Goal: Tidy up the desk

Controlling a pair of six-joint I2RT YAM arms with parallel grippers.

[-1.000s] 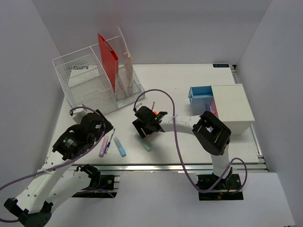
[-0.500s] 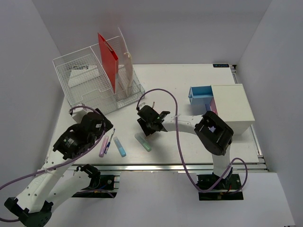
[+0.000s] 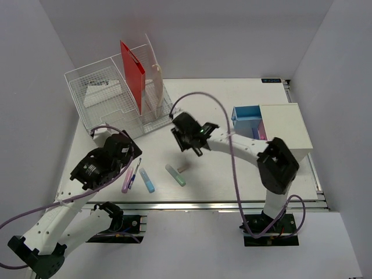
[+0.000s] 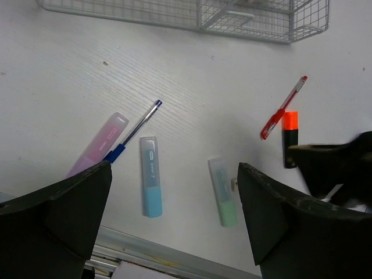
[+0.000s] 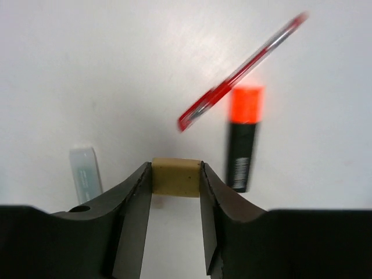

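Observation:
I need to move my right gripper outward and across toward the white drawer box, over the open blue drawer, carrying the small tan eraser (image 5: pixel 176 185).
The desk (image 3: pixel 232 99) is a white tabletop with a silver front rail (image 3: pixel 203 204). My right gripper (image 5: pixel 175 173) is shut on a small tan eraser (image 5: pixel 176 185), held above the desk over a red pen (image 5: pixel 238 72) and an orange-capped black highlighter (image 5: pixel 241 154). From above, the right gripper (image 3: pixel 189 136) hides those two. My left gripper (image 4: pixel 174 174) is open and empty above a pink highlighter (image 4: pixel 96 145), a blue pen (image 4: pixel 133 131), a blue highlighter (image 4: pixel 151 183) and a green highlighter (image 4: pixel 223 197). From above, the left gripper (image 3: pixel 123 152) hangs near the front left.
A wire-mesh organizer (image 3: pixel 110 102) with a red folder (image 3: pixel 132 75) stands at the back left. A white drawer box (image 3: pixel 285 132) with its blue drawer (image 3: pixel 247 113) pulled open stands at the right. A tiny tan bit (image 3: pixel 182 169) lies beside the green highlighter.
My right gripper has risen from beside the green highlighter and moved back and to the right. My left arm has shifted slightly away from the front edge.

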